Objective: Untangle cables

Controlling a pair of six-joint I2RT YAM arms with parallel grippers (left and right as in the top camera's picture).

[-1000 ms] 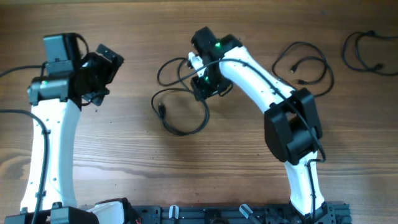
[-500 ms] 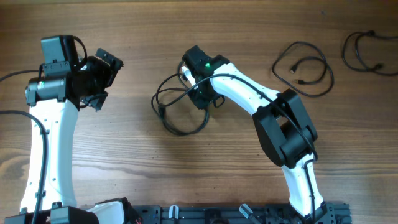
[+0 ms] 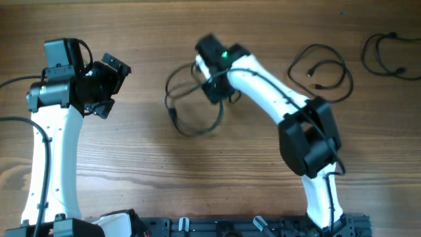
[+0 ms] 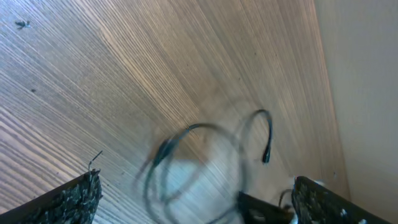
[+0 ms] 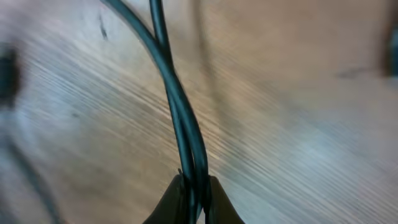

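Observation:
I need to move my right gripper to the right in the overhead view, over the space between the separate cables, and let go of the cable there, because those cables already lie there.
A single thin black cable hangs in loose loops at the table's middle, blurred with motion. My right gripper [image 3: 212, 89] is shut on two strands of it, which run up from between the fingers in the right wrist view [image 5: 180, 112]. The same loops and a plug end show blurred in the left wrist view [image 4: 205, 162]. My left gripper [image 3: 105, 89] is open and empty, left of the cable and apart from it; its fingertips show at the bottom corners of the left wrist view [image 4: 199, 199].
A separate looped black cable [image 3: 322, 72] lies at the back right. Another black cable [image 3: 388, 56] lies at the far right edge. The arm bases stand along the front edge.
My right gripper has moved slightly left and down with the strands pinched, shifting the cable so its loops swing and blur. The left arm has barely moved.

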